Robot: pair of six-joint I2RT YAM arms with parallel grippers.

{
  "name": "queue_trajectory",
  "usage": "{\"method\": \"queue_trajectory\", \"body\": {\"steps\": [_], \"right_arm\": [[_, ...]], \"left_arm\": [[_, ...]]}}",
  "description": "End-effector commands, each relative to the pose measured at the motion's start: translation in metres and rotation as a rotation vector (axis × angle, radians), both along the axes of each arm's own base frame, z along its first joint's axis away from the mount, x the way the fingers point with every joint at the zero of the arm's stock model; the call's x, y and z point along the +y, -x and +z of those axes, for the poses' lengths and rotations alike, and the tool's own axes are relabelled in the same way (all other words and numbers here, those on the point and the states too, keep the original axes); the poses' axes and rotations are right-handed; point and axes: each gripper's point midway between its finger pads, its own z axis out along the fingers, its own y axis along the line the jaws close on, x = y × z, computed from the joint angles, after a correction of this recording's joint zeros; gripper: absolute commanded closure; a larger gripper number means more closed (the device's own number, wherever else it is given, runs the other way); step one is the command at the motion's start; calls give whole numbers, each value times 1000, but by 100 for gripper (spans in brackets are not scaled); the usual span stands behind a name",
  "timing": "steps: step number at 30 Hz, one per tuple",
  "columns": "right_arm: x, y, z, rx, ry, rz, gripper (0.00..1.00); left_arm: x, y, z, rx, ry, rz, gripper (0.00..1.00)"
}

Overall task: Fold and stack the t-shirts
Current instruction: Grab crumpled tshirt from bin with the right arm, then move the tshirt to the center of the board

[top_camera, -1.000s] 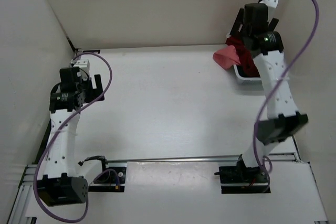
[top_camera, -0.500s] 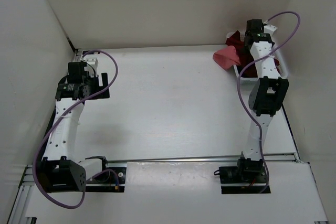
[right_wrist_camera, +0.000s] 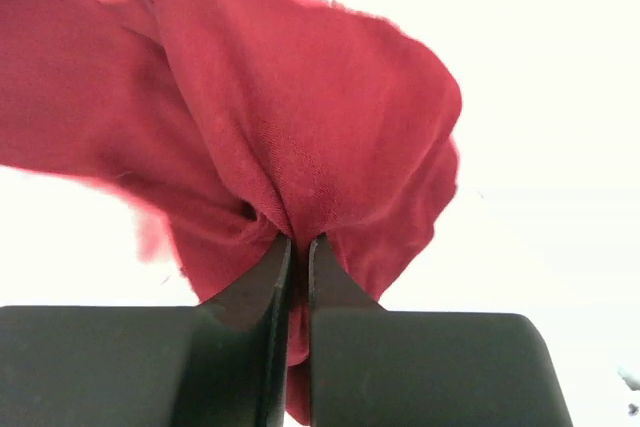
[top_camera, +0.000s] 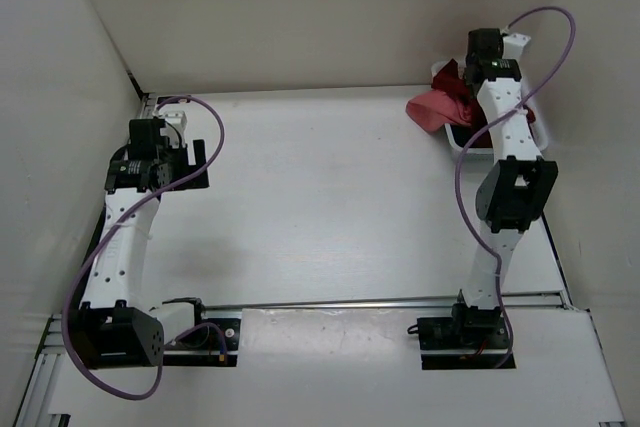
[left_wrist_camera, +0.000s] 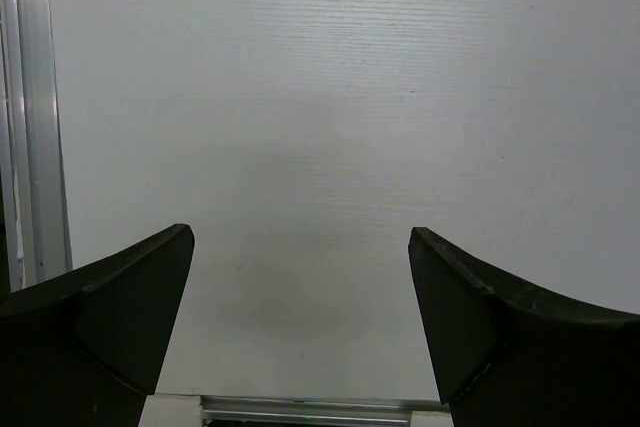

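Observation:
My right gripper will next lift the maroon t-shirt out of the basket and carry it back toward my left gripper, onto the table (top_camera: 318, 184), because that part of the table is bare.
At the far right, a dark maroon red t-shirt (top_camera: 449, 77) lies bunched in the white mesh basket (top_camera: 466, 150). A salmon pink t-shirt (top_camera: 431, 108) hangs over the basket's left rim onto the table. My right gripper (top_camera: 468, 75) reaches down into the basket. In the right wrist view it (right_wrist_camera: 298, 239) is shut on a fold of the maroon t-shirt (right_wrist_camera: 330, 137), with cloth pinched between the jaws. My left gripper (top_camera: 195, 167) hovers at the left side of the table. Seen from the left wrist, it (left_wrist_camera: 300, 237) is open with nothing between its fingers.
White walls close in the table (top_camera: 320, 197) on the left, back and right. An aluminium rail (left_wrist_camera: 35, 117) runs along the table's left edge, and another rail (top_camera: 340, 302) crosses in front of the arm bases.
My right arm stretched forward and down into the basket, and its jaws closed on the maroon t-shirt. The left arm shifted slightly towards the back, then held still, open.

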Motion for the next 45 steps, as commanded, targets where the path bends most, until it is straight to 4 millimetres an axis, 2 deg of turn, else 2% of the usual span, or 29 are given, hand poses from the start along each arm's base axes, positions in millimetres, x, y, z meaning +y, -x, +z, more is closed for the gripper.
{"method": "queue_trajectory", "body": {"steps": [1, 2, 3, 4, 7, 8, 9, 10, 12, 13, 15, 17, 18, 20, 22, 23, 24, 25, 26, 27, 29, 30, 32, 35, 37, 38, 41, 43, 45], "right_arm": [[18, 36, 164, -311, 190, 41, 100], [38, 50, 210, -410, 225, 103, 100], [49, 58, 229, -454, 238, 137, 100], [57, 78, 263, -537, 241, 161, 100], [125, 100, 317, -713, 176, 439, 100], [156, 125, 342, -799, 122, 561, 100], [179, 136, 356, -859, 81, 665, 100], [222, 164, 375, -935, 9, 874, 100], [260, 188, 386, -1007, -79, 1032, 100], [281, 210, 394, -1050, -169, 1111, 100], [312, 223, 385, -1044, -287, 1225, 100], [335, 228, 369, -1003, -417, 1261, 100], [347, 216, 340, -926, -442, 1256, 100], [370, 213, 304, -827, -529, 1261, 100], [391, 201, 237, -649, -550, 1251, 93], [394, 199, 220, -607, -563, 1239, 80], [391, 190, 192, -540, -564, 1184, 72], [386, 182, 149, -440, -564, 1128, 59], [377, 177, 125, -390, -590, 1059, 40], [355, 166, 85, -315, -582, 958, 32], [331, 159, 49, -239, -609, 843, 20], [327, 162, 39, -191, -657, 874, 17], [330, 174, 20, -106, -629, 966, 14], [363, 218, -10, 43, -596, 1152, 13], [389, 255, -40, 181, -632, 1263, 11], [399, 282, -64, 286, -665, 1313, 11], [410, 323, -108, 450, -708, 1336, 11], [413, 333, -127, 501, -666, 1337, 11], [403, 338, -156, 563, -590, 1267, 11]], "left_arm": [[-4, 7, 17, -59, 9, -13, 0], [-6, 7, 18, -59, 16, -20, 0], [-6, 8, 22, -74, 16, -21, 0], [-6, 10, 26, -90, 15, -21, 0], [-8, 16, 27, -96, 21, -27, 0], [-8, 18, 31, -111, 21, -27, 0], [-8, 18, 31, -111, 21, -27, 0], [-5, 19, 34, -122, 10, -18, 0], [-2, 19, 38, -140, -3, -5, 0], [-1, 19, 38, -139, -10, 2, 0], [7, 15, 50, -175, -20, 30, 0], [9, 14, 57, -194, -27, 36, 0], [12, 13, 63, -209, -29, 47, 0], [14, 11, 74, -240, -40, 58, 0], [18, 10, 79, -250, -55, 75, 0], [20, 11, 79, -250, -61, 82, 0], [22, 11, 79, -250, -68, 90, 0], [24, 11, 79, -249, -75, 99, 0], [25, 11, 79, -249, -82, 106, 0], [25, 14, 74, -231, -81, 105, 0], [22, 18, 67, -211, -70, 92, 0], [22, 24, 58, -172, -69, 91, 0], [8, 29, 43, -121, -54, 40, 0], [-2, 36, 21, -48, -45, -2, 0], [-9, 38, -1, 18, -37, -32, 0], [-11, 34, -4, 6, -30, -37, 0], [-22, 28, -31, 66, -17, -79, 0], [-29, 21, -38, 75, -11, -103, 0], [-40, 9, -57, 98, -13, -137, 0]]}}
